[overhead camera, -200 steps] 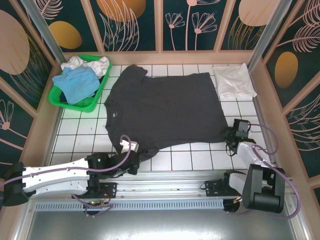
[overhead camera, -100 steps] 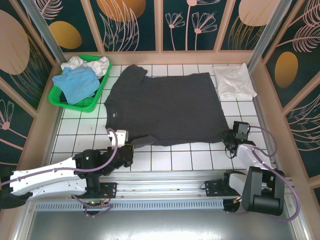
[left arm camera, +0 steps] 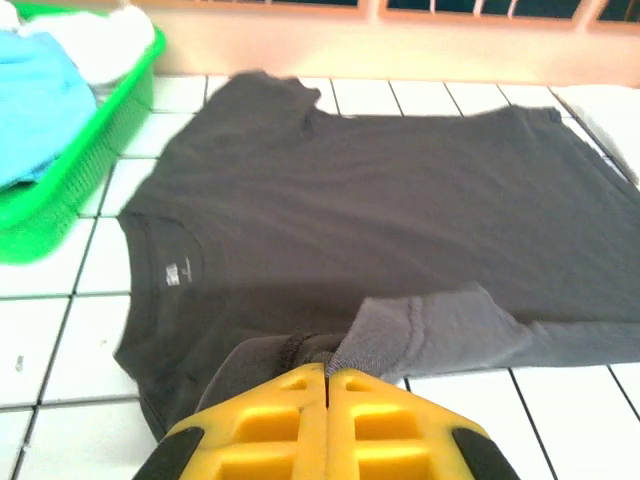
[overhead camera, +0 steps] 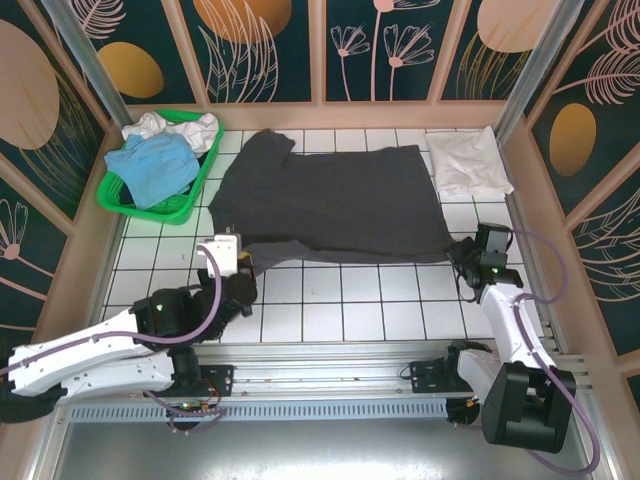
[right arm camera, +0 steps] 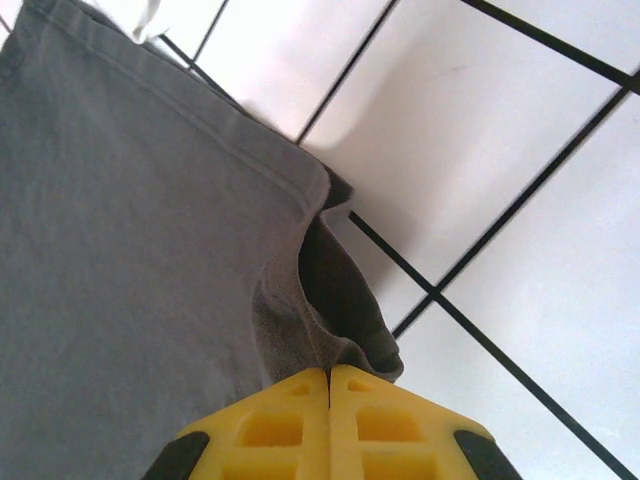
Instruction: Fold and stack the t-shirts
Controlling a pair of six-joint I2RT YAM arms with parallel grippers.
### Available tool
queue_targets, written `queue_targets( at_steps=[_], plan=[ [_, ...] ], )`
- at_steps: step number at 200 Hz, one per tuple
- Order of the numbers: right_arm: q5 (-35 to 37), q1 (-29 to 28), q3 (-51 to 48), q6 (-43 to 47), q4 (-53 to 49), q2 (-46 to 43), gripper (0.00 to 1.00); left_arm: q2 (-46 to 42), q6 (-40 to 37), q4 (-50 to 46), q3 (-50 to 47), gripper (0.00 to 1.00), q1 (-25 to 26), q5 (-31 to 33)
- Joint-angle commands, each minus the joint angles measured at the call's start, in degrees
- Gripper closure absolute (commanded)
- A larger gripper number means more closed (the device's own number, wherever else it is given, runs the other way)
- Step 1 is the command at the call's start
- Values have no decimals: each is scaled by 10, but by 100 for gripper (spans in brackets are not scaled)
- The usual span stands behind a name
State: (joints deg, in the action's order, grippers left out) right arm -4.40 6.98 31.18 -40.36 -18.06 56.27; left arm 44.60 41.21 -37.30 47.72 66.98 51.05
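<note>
The dark shirt lies spread, so my right gripper should carry the pinched corner outward, lay it over the middle of the hem edge (overhead camera: 435, 206) (right arm camera: 200, 112) and release it.
The dark charcoal t-shirt (overhead camera: 340, 200) lies spread on the white tiled table, collar to the left. My left gripper (overhead camera: 243, 262) is shut on the shirt's near left edge by the sleeve; in the left wrist view the yellow fingertips (left arm camera: 328, 368) pinch bunched dark cloth (left arm camera: 380, 200) with a lighter underside turned up. My right gripper (overhead camera: 462, 252) is shut on the near right hem corner; in the right wrist view its fingertips (right arm camera: 329, 370) clamp a lifted fold of the shirt (right arm camera: 120, 250). A folded white t-shirt (overhead camera: 465, 160) lies at the back right.
A green plastic basket (overhead camera: 150, 208) stands at the back left, holding a light blue t-shirt (overhead camera: 150, 165) and white t-shirts (overhead camera: 180, 128). The basket (left arm camera: 60, 210) sits close to the dark shirt's collar side. Wooden walls ring the table.
My right gripper closed on the hem corner. Both grippers moved away from the near edge, drawing the shirt's near side back so it covers less of the table.
</note>
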Motion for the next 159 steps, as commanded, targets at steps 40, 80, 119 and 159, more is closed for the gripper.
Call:
queue_targets(
  at_steps=[40, 80, 119, 159],
  plan=[
    [-32, -32, 96, 23, 38, 126, 100, 105, -193, 165, 30, 100, -171, -151],
    [-24, -42, 159, 39, 54, 212, 100, 161, -223, 227, 20, 100, -262, -247],
    [-18, -42, 207, 50, 61, 284, 100, 231, -241, 244, 29, 100, -328, -287],
    [-26, -42, 259, 65, 56, 345, 100, 276, -254, 268, 40, 100, -373, -310]
  ],
)
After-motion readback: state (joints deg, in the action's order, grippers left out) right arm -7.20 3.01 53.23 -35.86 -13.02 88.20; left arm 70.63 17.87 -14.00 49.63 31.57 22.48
